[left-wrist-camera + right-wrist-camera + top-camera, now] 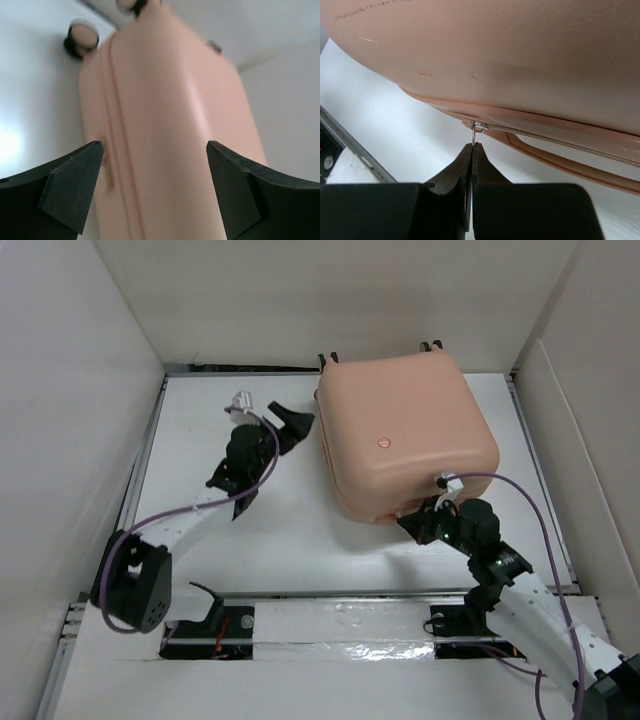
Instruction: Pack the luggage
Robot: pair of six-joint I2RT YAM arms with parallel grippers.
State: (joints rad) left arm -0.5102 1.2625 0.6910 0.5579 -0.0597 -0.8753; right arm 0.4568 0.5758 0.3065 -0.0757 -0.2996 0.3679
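Note:
The robot's left gripper needs to move away from the robot's base, along the luggage's side, to the upper caster wheel at the luggage's far corner (327,360) (132,4).
The salmon-pink luggage (405,435) lies shut on the white table, its round button mark (382,441) facing up. My left gripper (293,429) stands open at the luggage's left side, and in the left wrist view the pink shell (165,130) fills the space between its fingers (75,185); I cannot tell if they touch it. A caster wheel (81,40) shows at the far end. At the luggage's near edge my right gripper (472,145) is shut on the thin metal zipper pull (473,135), which hangs from the slider (479,126) on the zipper seam.
White walls (80,390) enclose the table on the left, back and right. A metal rail (340,595) runs along the near edge between the arm bases. The left arm's purple cable (190,505) loops over the table.

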